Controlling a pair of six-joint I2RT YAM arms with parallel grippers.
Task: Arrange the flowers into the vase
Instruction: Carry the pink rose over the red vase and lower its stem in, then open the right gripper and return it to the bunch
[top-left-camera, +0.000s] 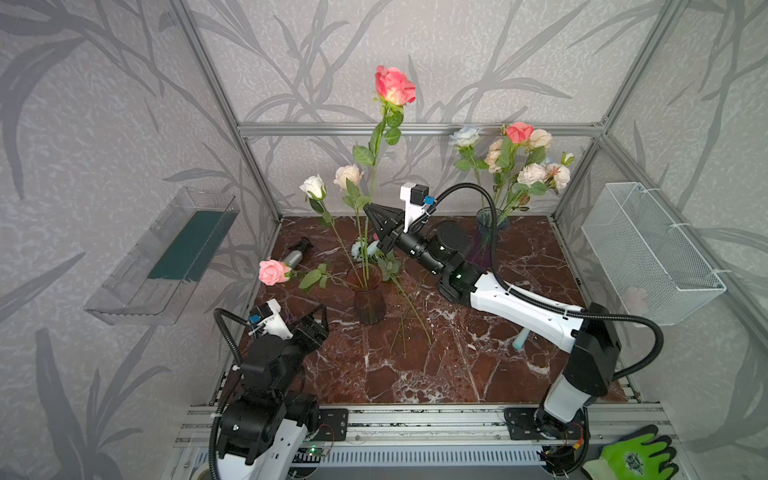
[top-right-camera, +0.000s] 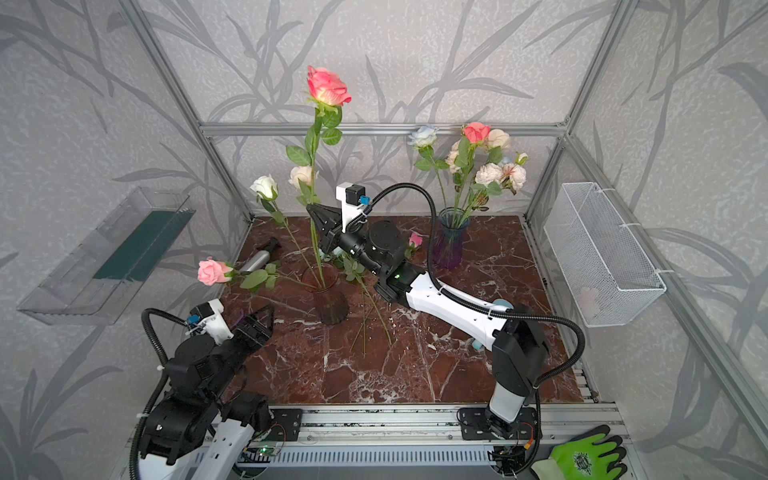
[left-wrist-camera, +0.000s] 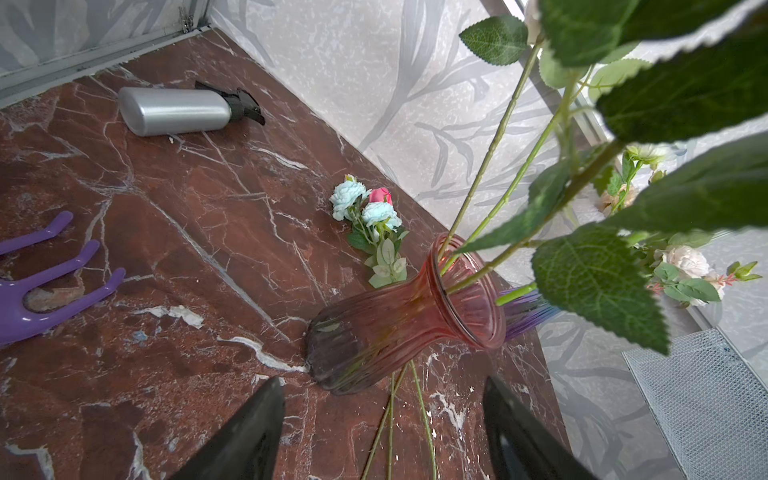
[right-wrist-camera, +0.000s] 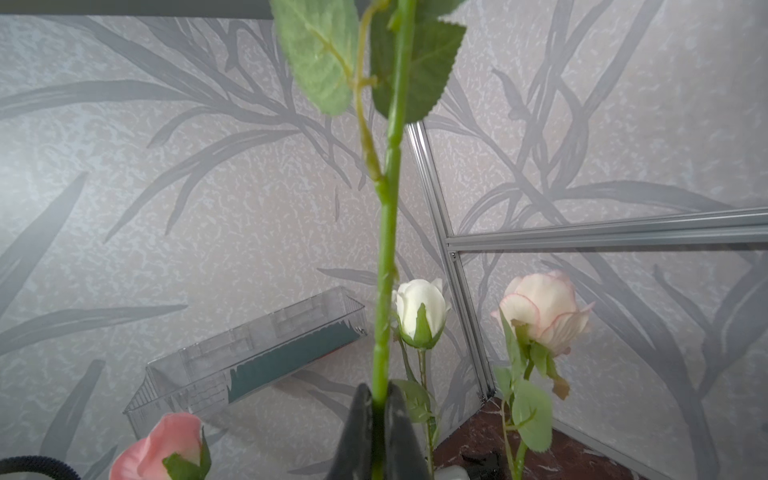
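The coral rose (top-left-camera: 394, 85) is still far above the other roses, so I will move my right gripper down toward the vase's opening (top-left-camera: 366, 277) and let go of the coral rose's stem.
A ribbed pink glass vase (top-left-camera: 368, 300) (top-right-camera: 329, 300) (left-wrist-camera: 407, 316) stands mid-table. It holds a white rose (top-left-camera: 313, 186), a cream rose (top-left-camera: 348, 175) and a pink rose (top-left-camera: 273, 272) that leans left. My right gripper (top-left-camera: 369, 209) (right-wrist-camera: 379, 395) is shut on the stem of a tall coral rose (top-left-camera: 394, 85) (top-right-camera: 328, 86), whose stem ends just above the vase mouth. More flowers (left-wrist-camera: 365, 208) with pale blue heads and a pink bud lie on the table behind the vase. My left gripper (top-left-camera: 311, 318) (left-wrist-camera: 382, 380) hangs open and empty, low and to the left of the vase.
A blue-purple vase (top-left-camera: 490, 226) with a bouquet (top-left-camera: 519, 160) stands at the back right. A silver spray bottle (top-left-camera: 295, 255) lies at the back left, and a purple hand rake (left-wrist-camera: 41, 291) is by my left arm. A mesh basket (top-left-camera: 652, 249) hangs on the right wall, a clear tray (top-left-camera: 166, 257) on the left.
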